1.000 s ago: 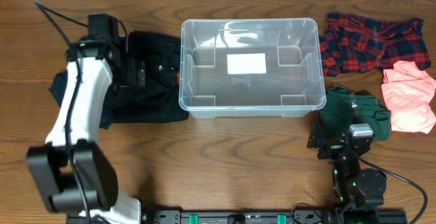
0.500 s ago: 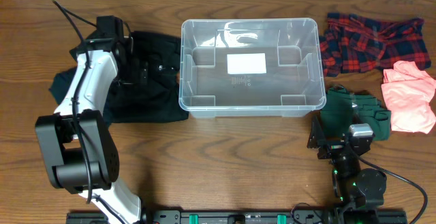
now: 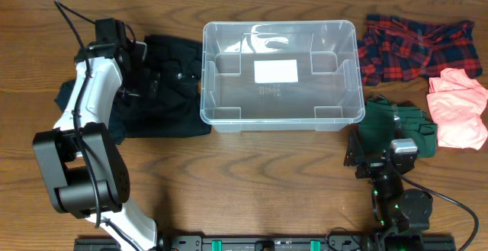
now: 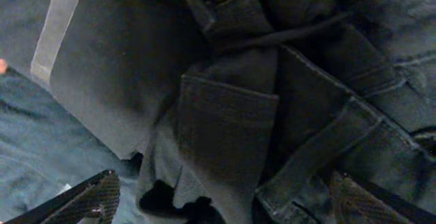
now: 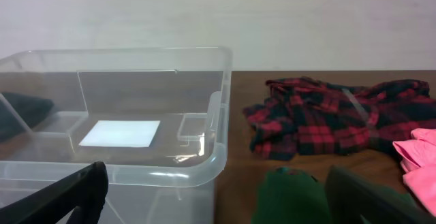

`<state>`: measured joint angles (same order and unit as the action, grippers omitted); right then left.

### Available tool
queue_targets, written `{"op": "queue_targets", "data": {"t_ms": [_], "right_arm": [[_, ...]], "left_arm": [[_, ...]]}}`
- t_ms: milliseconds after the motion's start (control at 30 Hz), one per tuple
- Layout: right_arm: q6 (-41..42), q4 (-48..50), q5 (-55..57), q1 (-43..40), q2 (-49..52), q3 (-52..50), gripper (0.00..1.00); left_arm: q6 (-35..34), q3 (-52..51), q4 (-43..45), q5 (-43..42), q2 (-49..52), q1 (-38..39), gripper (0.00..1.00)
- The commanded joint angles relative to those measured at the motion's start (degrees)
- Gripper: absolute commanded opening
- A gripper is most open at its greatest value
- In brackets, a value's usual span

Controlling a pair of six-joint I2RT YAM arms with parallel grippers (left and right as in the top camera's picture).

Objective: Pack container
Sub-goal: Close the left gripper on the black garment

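Note:
A stitched fold of the dark jeans (image 4: 231, 129) lies between the left gripper's open fingers, so the gripper should go down onto that fold and close there.
The clear plastic container (image 3: 278, 123) stands empty at the middle back of the table, a white label on its bottom. It also shows in the right wrist view (image 5: 170, 173). My left gripper (image 3: 146, 83) is open low over a pile of dark jeans (image 3: 171, 98) just left of the container. In the left wrist view its fingers (image 4: 225, 207) straddle folds of the jeans (image 4: 231, 129). My right gripper (image 3: 364, 153) is open and empty at the front right, next to a green garment (image 3: 400, 125). In the right wrist view its fingers (image 5: 218, 207) point at the container's right corner.
A red plaid shirt (image 3: 415, 45) lies at the back right and shows in the right wrist view (image 5: 327, 118). A pink garment (image 3: 457, 106) lies at the right edge. A dark teal cloth (image 3: 72, 94) lies under the left arm.
My left arm has swung a little to the left over the dark jeans. The right arm has not moved.

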<state>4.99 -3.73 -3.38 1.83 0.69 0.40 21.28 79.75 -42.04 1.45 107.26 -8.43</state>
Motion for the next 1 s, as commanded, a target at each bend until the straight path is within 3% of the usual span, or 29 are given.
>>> {"op": "queue_targets", "data": {"t_ms": [0, 800, 967], "right_arm": [[0.5, -0.2, 0.0, -0.5, -0.3, -0.1, 0.99], [0.5, -0.2, 0.0, -0.5, -0.3, -0.1, 0.99], [0.5, -0.2, 0.0, -0.5, -0.3, -0.1, 0.99]], "left_arm": [[3.6, -0.2, 0.1, -1.0, 0.3, -0.3, 0.98], [3.8, -1.9, 3.4, -5.4, 7.9, -0.3, 0.99], [3.8, -1.9, 3.4, -5.3, 7.9, -0.3, 0.88]]}}
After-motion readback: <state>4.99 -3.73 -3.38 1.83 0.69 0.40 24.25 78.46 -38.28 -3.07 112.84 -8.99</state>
